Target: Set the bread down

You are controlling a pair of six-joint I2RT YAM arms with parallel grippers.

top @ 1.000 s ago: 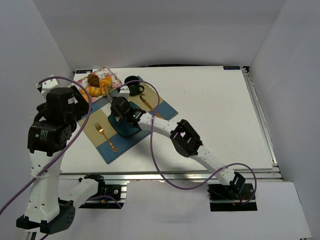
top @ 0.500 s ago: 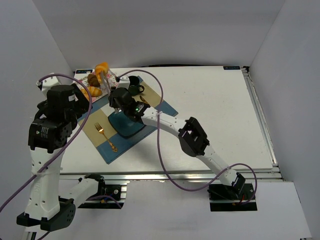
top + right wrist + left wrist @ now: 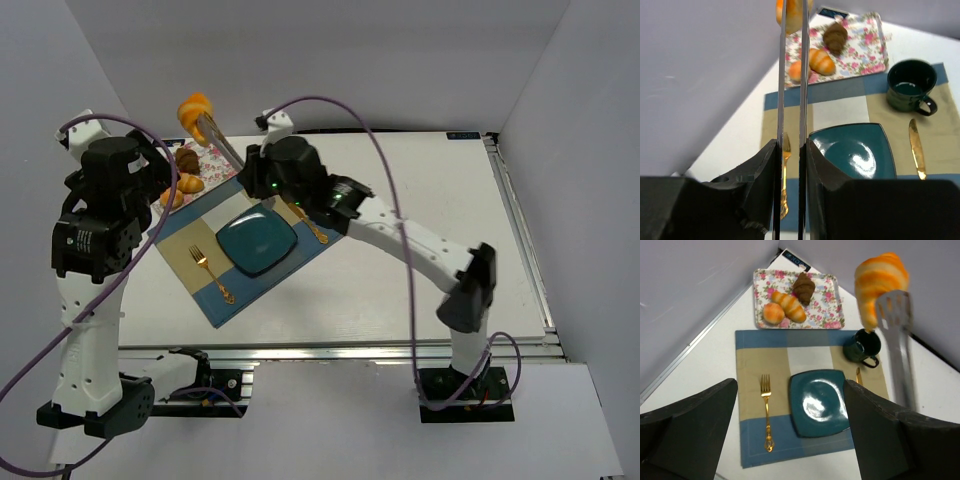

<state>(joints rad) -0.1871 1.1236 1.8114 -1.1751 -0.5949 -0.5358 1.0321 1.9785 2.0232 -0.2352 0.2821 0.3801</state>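
Note:
My right gripper moves down and back next until the croissant point(image 3: 194, 107) meets the bare teal plate point(image 3: 257, 241), then releases, since that lies below and nearer the base.
The bread, a golden-orange croissant point(image 3: 194, 107), hangs high in the air above the back left of the table, pinched in the tips of metal tongs point(image 3: 222, 145). My right gripper point(image 3: 255, 170) is shut on the tongs' handles point(image 3: 781, 75); the croissant point(image 3: 792, 12) shows at the top of its wrist view. In the left wrist view the croissant point(image 3: 880, 285) and tongs point(image 3: 900, 350) hang at the upper right. The square teal plate point(image 3: 257, 243) lies bare on the placemat, below and to the right of the croissant. My left gripper point(image 3: 790, 385) is open and empty, high above the placemat.
A floral tray point(image 3: 825, 315) at the back left holds a dark brown pastry point(image 3: 803, 287) and two orange-yellow pieces point(image 3: 787, 306). On the blue and tan placemat point(image 3: 755, 365) lie a gold fork point(image 3: 766, 410), a gold knife point(image 3: 916, 147) and a dark green mug point(image 3: 862, 345).
My right gripper has lifted the tongs with the croissant up off the tray and toward the back left. The arm has swung off the plate, which now shows whole.

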